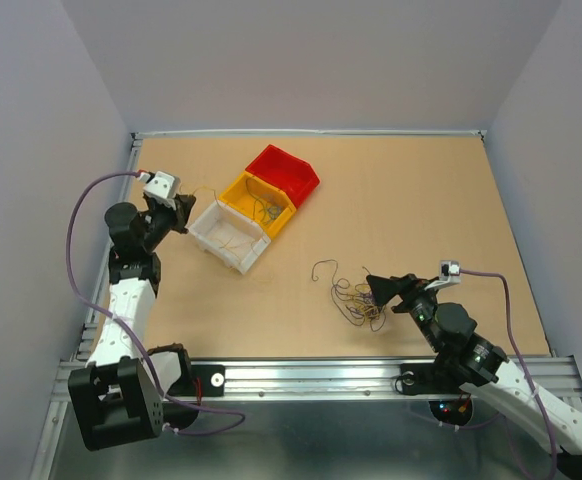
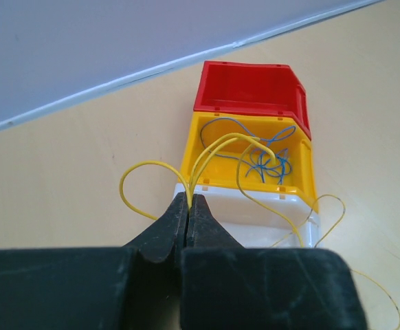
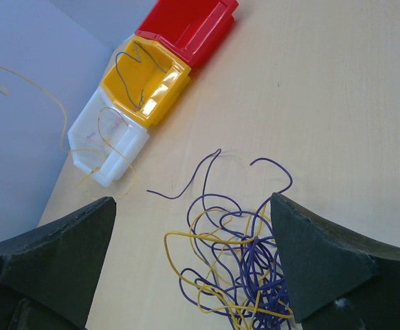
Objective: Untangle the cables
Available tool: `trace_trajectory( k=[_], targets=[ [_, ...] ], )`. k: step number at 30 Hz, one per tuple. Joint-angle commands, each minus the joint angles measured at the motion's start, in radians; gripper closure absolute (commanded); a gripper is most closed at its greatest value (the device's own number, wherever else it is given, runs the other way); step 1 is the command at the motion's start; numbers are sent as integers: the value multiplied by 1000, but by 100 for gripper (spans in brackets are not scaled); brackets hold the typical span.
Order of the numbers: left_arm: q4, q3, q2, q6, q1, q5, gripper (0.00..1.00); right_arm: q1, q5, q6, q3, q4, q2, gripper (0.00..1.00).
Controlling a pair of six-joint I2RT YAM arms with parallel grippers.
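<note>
The white bin (image 2: 255, 220), where the yellow cable trails, is below my left gripper and to its right in the top view. I need to swing over it, go down and let go.
A loose clump of purple and yellow cables (image 1: 356, 300) lies on the table centre-right; in the right wrist view the clump (image 3: 245, 265) sits between my wide-apart fingers. My right gripper (image 1: 379, 290) is open just right of it. My left gripper (image 1: 183, 208) is shut on a thin yellow cable (image 2: 214, 155), pinched at the fingertips (image 2: 188, 201), which loops over the white bin (image 2: 255, 220). Blue cables (image 2: 262, 155) lie in the yellow bin (image 2: 303, 175).
Three bins stand in a diagonal row: white (image 1: 229, 236), yellow (image 1: 258, 202), red (image 1: 283, 174). A lone purple wire (image 1: 323, 268) curls left of the clump. Grey walls enclose the table on three sides.
</note>
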Motion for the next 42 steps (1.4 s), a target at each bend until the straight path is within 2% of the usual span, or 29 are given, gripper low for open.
trace_trajectory(
  k=[1,2,5,9,10,12,14,17,20,23,24,30,33,35,40,41,42],
  targets=[
    [2,66,34,38,-39,-131,100,5,-10,-20,-41,33,-13,1],
    [-13,72,42,47,-66,-212,100,5,-10,-20,-41,35,-13,1],
    [-47,95,73,75,-112,-311,100,3,-10,-22,-42,36,-13,1],
    [-92,95,62,142,-169,-285,100,3,-11,-23,-44,38,-13,1],
    [-102,92,56,177,-174,-329,100,5,-13,-23,-44,38,-11,1],
    [-139,90,47,207,-277,-427,100,5,-15,-23,-45,39,-14,1],
    [-184,92,47,245,-318,-524,100,5,-19,-23,-45,39,-14,1],
    [-231,95,76,277,-376,-593,100,3,-16,-25,-44,41,-14,1],
    [-344,124,172,326,-465,-686,100,3,-16,-28,-45,42,-14,1],
    [-374,149,301,337,-528,-814,100,3,-21,-28,-47,44,-14,1],
    [-382,158,364,331,-533,-834,100,3,-21,-26,-49,44,-14,2],
    [-396,218,511,314,-534,-874,100,3,-25,-26,-53,50,-14,2],
    [-386,239,612,308,-534,-897,79,3,-30,-26,-53,53,-14,1],
    [-383,251,634,301,-534,-924,75,3,-34,-26,-52,53,-16,1],
    [-331,207,523,291,-534,-888,57,5,-41,-25,-53,56,-19,1],
    [-299,171,449,291,-534,-874,48,5,-44,-26,-52,56,-19,1],
    [-279,152,411,293,-534,-871,44,3,-44,-26,-53,58,-19,1]
  ],
)
